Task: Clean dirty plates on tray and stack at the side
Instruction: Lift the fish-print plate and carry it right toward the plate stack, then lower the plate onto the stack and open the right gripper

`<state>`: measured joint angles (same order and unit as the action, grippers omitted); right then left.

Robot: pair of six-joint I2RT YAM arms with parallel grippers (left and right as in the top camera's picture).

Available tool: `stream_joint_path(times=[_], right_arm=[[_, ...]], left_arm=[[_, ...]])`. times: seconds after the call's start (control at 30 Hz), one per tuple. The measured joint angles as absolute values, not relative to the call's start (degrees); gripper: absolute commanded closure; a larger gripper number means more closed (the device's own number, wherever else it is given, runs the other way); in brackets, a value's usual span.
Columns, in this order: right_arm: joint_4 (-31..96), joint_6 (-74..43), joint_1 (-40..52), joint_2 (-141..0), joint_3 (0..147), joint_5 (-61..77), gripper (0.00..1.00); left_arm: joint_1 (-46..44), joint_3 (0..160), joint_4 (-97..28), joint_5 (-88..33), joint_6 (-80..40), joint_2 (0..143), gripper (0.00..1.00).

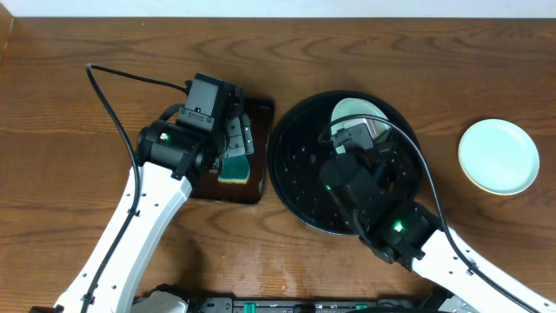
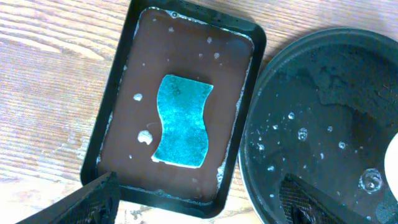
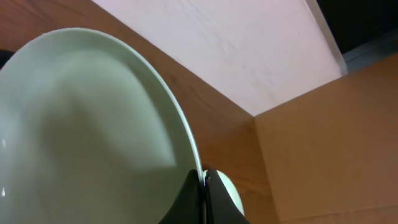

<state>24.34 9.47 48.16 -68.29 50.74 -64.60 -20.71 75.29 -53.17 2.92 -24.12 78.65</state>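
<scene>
The pale mint plate is on top of the stack, so I will move my right gripper to the right in the overhead view, lower the held plate onto it and release.
The large round black tray sits at the table's middle, wet with droplets; it also shows in the left wrist view. My right gripper is shut on the rim of a white plate and holds it tilted above the tray; the plate shows overhead at the tray's far side. A pale mint plate lies on the table to the right, over a pale yellow one. My left gripper is open and empty above the sponge tray.
A small rectangular dark tray with a teal sponge and soapy specks stands just left of the round tray; it also shows overhead. A wall and wooden panel show behind the held plate.
</scene>
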Motion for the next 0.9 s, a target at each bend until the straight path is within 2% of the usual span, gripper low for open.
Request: stream_joint_path(times=[0.17,0.23,0.37,0.47,0.67,0.77,0.9], right_arm=[[24.6,9.9,51.4,-68.3,50.7,-69.1,0.99],[25.1,6.7,52.0,-68.4,50.7,-68.7,0.99],[28.9,-3.4,44.6,-69.2,50.7,-59.9,0.99],[29.5,-10.3,33.4,-69.3,50.7,-47.2,0.99],[29.9,-17.2,4.0,-67.3,50.7,-15.1,0.99],[30.9,-18.6,-9.2,-66.9,50.7,-5.9,0.99],[30.9,-20.1,-23.9,-68.3,50.7,-0.5,0.99]], left_arm=[[-20.7,75.3,-53.2,2.9,-24.1,78.7,0.17],[-20.7,75.3,-53.2,2.9,-24.1,78.7,0.18],[-20.7,75.3,-53.2,2.9,-24.1,78.7,0.17],[-20.7,75.3,-53.1,2.9,-24.1,78.7,0.17],[-20.7,75.3,-53.2,2.9,-24.1,78.7,0.17],[-20.7,75.3,-53.2,2.9,-24.1,78.7,0.17],[-20.7,75.3,-53.2,2.9,-24.1,78.7,0.17]])
